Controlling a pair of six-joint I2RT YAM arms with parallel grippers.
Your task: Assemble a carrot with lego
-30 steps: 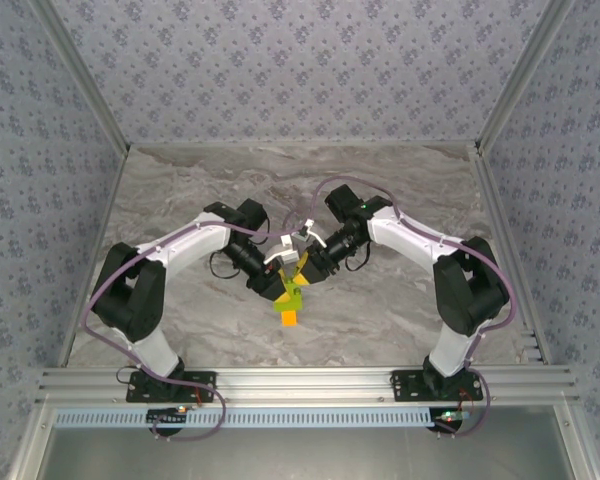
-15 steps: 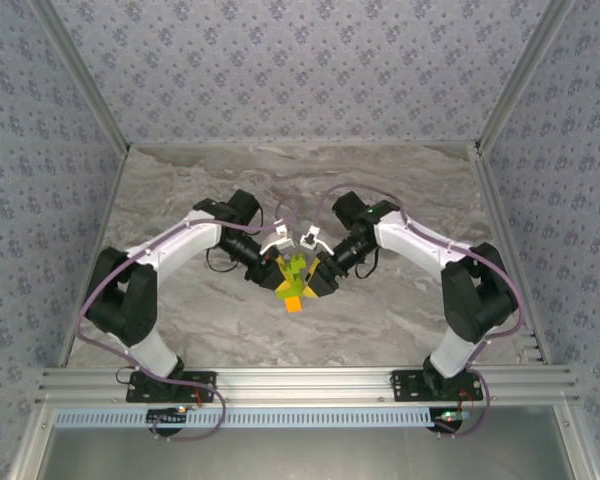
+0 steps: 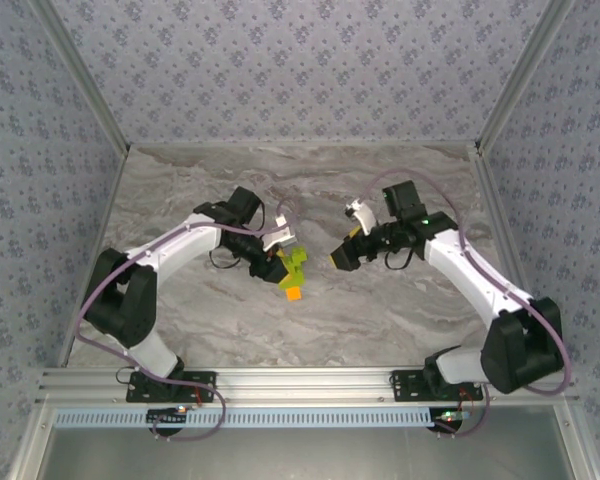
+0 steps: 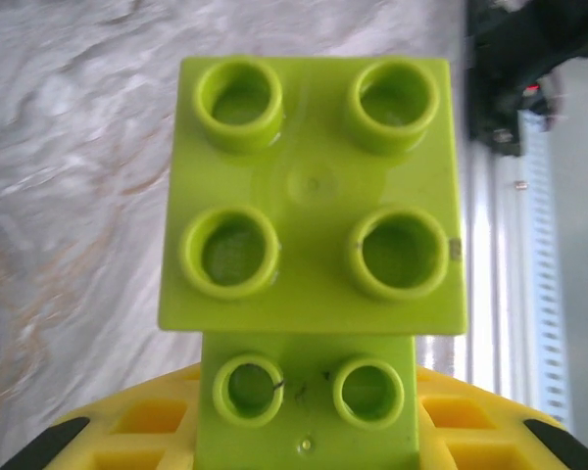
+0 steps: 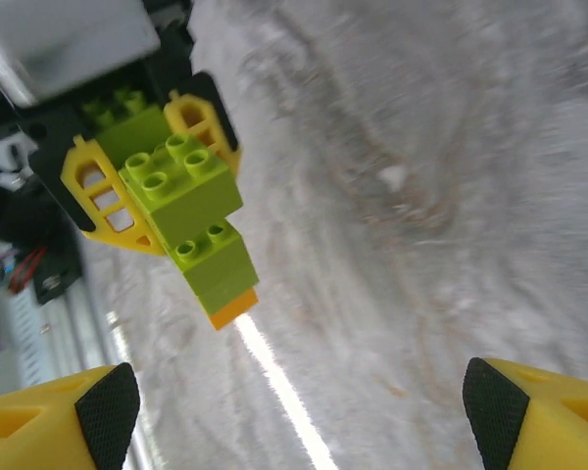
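Note:
My left gripper will next lower the carrot onto the marbled tabletop beneath it and let go of it there, because its green and orange bricks are already joined.
The carrot is a stack of lime-green lego bricks with an orange brick at its lower tip, held above the table. My left gripper is shut on its green upper part. In the left wrist view the green studs of the carrot loom close, with the yellow fingers on either side at the bottom. My right gripper hangs open to the right of the carrot, apart from it. In the right wrist view its fingertips stand wide with nothing between them, and the carrot sits ahead at upper left.
The grey marbled table lies under both arms. Patterned walls close it in at the back and sides. An aluminium rail runs along the near edge by the arm bases.
My right gripper has opened, let go of the carrot and drawn back to the right. The left gripper keeps hold of the carrot, now turned a little.

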